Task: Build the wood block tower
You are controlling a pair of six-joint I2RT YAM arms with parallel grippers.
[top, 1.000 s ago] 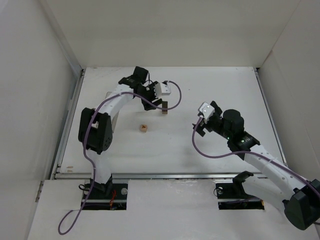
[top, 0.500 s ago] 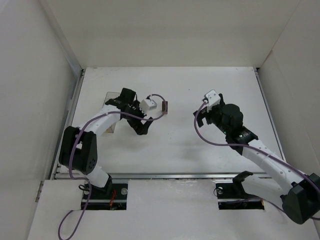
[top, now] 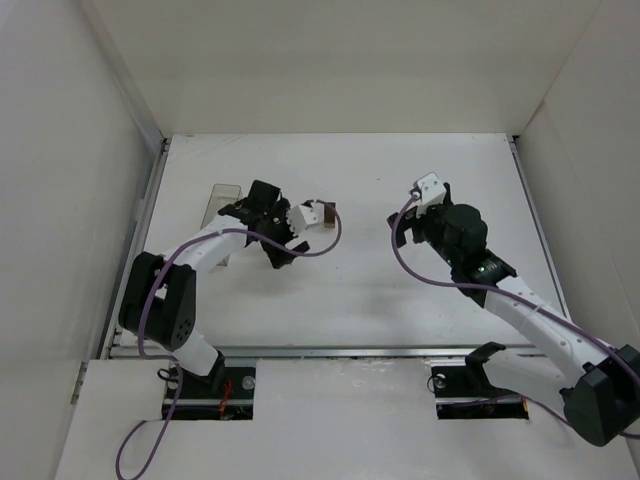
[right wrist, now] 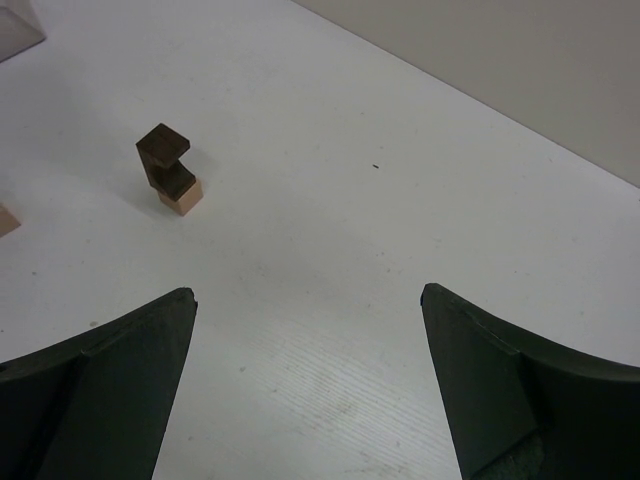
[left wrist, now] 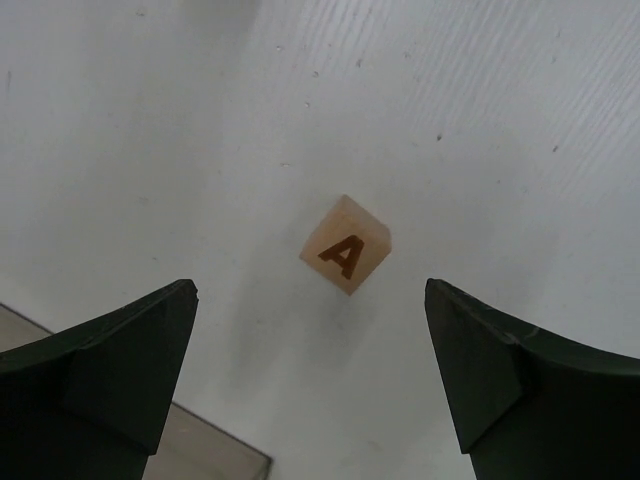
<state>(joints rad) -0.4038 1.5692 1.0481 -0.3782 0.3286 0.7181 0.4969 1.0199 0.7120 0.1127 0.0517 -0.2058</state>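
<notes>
The A-marked tan wood block (left wrist: 346, 246) sits cornerwise to my left gripper's fingers, so my left gripper will next turn and go down with its open fingers astride the block.
A tan wood block (left wrist: 346, 258) marked with a letter A lies on the white table, just ahead of my left gripper (left wrist: 310, 400), which is open and empty above it. In the top view the left gripper (top: 278, 254) hides this block. The tower (right wrist: 168, 178) is one dark brown C-shaped block on a tan cube. It also shows in the top view (top: 327, 212), right of the left wrist. My right gripper (right wrist: 310, 390) is open and empty, well short of the tower, and stands at mid-right in the top view (top: 405, 232).
A clear plastic box (top: 222, 202) stands left of the left arm; its corner shows in the left wrist view (left wrist: 150, 450) and the right wrist view (right wrist: 15, 20). White walls enclose the table (top: 380, 290) at the back and sides.
My left gripper has drawn back from the tower toward the near left and now hangs open over the loose tan cube. My right arm has swung farther from the near edge.
</notes>
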